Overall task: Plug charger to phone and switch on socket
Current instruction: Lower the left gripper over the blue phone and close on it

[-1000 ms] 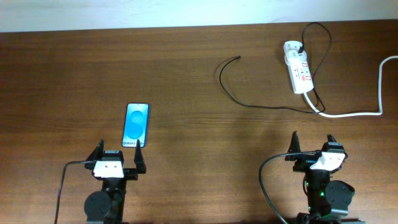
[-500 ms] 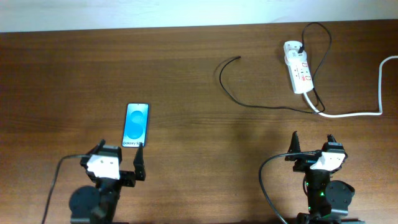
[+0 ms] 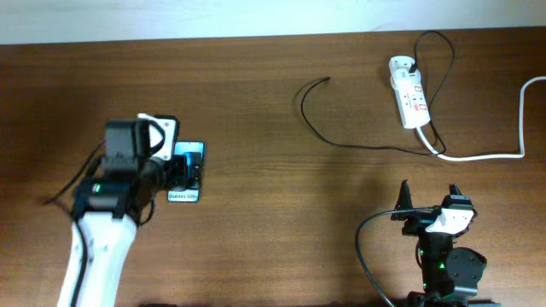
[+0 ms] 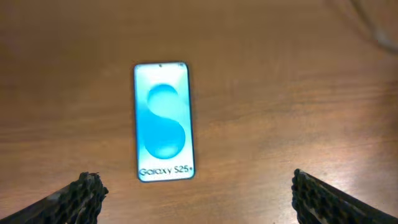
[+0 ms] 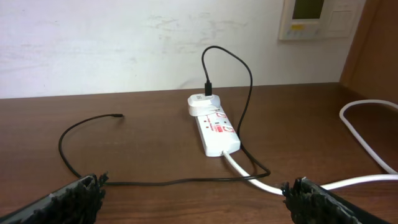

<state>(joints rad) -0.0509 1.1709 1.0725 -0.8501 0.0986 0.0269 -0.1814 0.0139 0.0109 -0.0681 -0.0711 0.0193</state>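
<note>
I will lower my left gripper and move it over to straddle the phone's long edges around its middle (image 4: 164, 122), because the phone is off-center between its fingers.
The phone (image 4: 163, 121) lies flat on the brown table, blue screen up, with black "Galaxy S25+" text at its near end. In the overhead view my left arm covers most of the phone (image 3: 185, 195). My left gripper (image 4: 196, 196) is open and hangs above it, a finger on each side of its near end. The black charger cable (image 3: 341, 141) loops from the white socket strip (image 3: 408, 98) to a free plug tip (image 3: 327, 80), which also shows in the right wrist view (image 5: 118, 116). My right gripper (image 5: 199, 199) is open and empty near the front edge (image 3: 428, 211), well short of the socket (image 5: 213, 129).
A thick white lead (image 3: 503, 153) runs from the strip toward the right table edge. A white wall and a wall panel (image 5: 317, 17) stand behind the table's far edge. Bare brown tabletop lies between phone and cable.
My left arm has swung up from its rest at the front edge and moved forward over the phone. The right arm, cable and socket have not moved.
</note>
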